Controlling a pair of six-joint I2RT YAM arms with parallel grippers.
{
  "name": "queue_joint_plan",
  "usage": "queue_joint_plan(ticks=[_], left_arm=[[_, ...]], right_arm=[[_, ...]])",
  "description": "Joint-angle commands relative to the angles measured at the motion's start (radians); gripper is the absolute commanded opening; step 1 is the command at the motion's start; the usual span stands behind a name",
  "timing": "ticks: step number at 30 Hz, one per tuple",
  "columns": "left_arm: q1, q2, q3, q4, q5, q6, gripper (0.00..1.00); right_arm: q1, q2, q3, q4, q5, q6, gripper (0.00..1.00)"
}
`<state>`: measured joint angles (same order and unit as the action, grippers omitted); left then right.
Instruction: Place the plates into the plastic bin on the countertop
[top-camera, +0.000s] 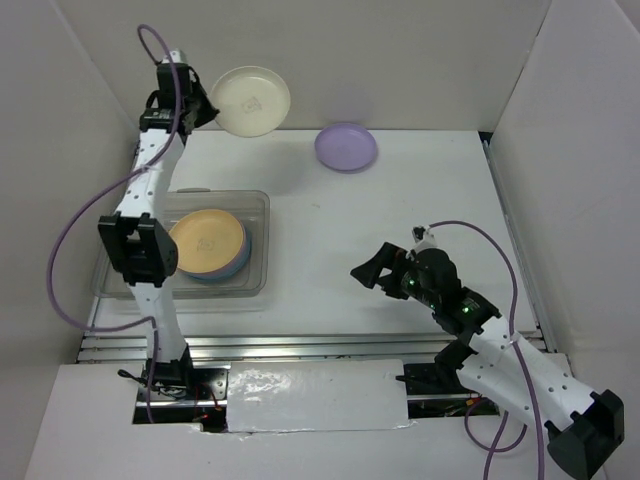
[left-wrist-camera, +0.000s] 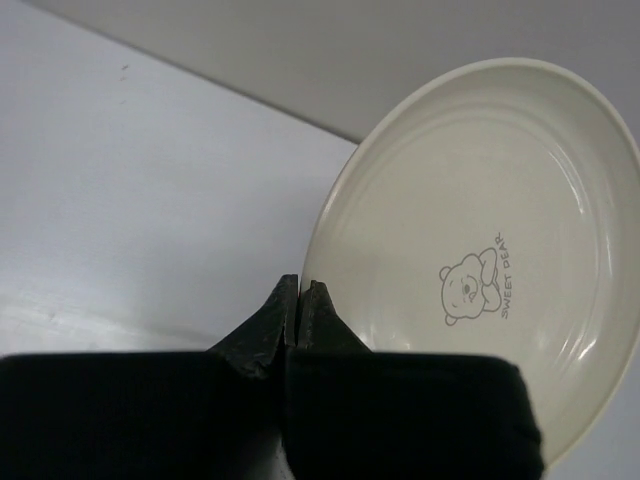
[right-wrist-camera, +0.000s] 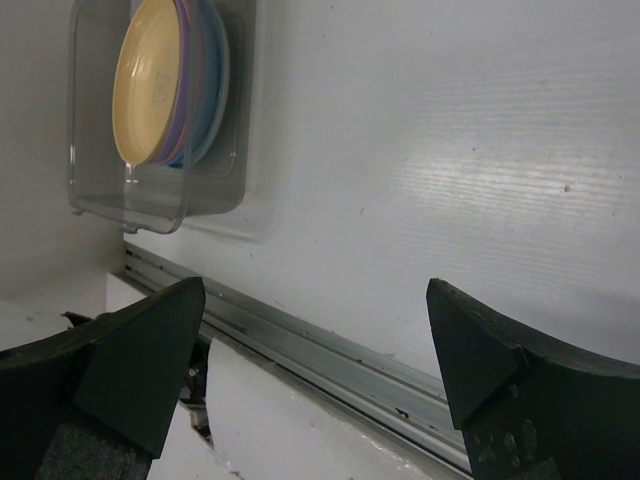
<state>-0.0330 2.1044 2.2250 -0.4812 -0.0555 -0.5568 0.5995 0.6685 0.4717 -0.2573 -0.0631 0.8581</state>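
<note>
The orange plate is on top of the stack in the bin, back of and below the cream plate (top-camera: 250, 100), so my left gripper should move back, lower the cream plate onto the orange plate and let go.
My left gripper (top-camera: 203, 103) is raised at the far left by the back wall. It is shut on the rim of the cream plate (top-camera: 250, 100), which is held up off the countertop (top-camera: 400, 220). In the left wrist view the jaws (left-wrist-camera: 300, 292) pinch the edge of that plate (left-wrist-camera: 480, 250), which bears a bear print. A lilac plate (top-camera: 346, 146) lies at the back centre. The clear plastic bin (top-camera: 262, 240) at the left holds a stack with the orange plate (top-camera: 207, 240) on top and a blue plate (top-camera: 240, 268) below. My right gripper (top-camera: 372, 268) is open and empty over the countertop, right of the bin.
White walls enclose the countertop on the left, back and right. A metal rail (top-camera: 300, 347) runs along the near edge and also shows in the right wrist view (right-wrist-camera: 330, 355). That view also shows the bin (right-wrist-camera: 200, 200) and its stack (right-wrist-camera: 145, 80).
</note>
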Motion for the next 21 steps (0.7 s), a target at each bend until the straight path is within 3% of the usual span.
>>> queue_joint_plan(ticks=[1,5,13,16,21], left_arm=[[0.031,-0.244,-0.161,-0.108,-0.084,-0.067,0.00],[0.175,-0.537,-0.492,-0.175,-0.060,-0.100,0.00],[0.283,-0.978,-0.948,-0.209,-0.060,-0.123,0.00],[0.292,-0.991,-1.039,-0.143,0.002,-0.104,0.00],[0.291,-1.006,-1.149,-0.128,-0.033,-0.101,0.00]], right_arm=[[-0.026,-0.018,0.091,-0.051,0.020,-0.044,1.00],[-0.079,0.005,0.168,-0.132,-0.004,-0.093,1.00],[-0.145,-0.001,0.183,-0.115,-0.121,-0.111,1.00],[-0.150,0.002,0.189,-0.120,-0.148,-0.117,1.00],[-0.153,-0.029,0.193,-0.155,-0.144,-0.126,1.00]])
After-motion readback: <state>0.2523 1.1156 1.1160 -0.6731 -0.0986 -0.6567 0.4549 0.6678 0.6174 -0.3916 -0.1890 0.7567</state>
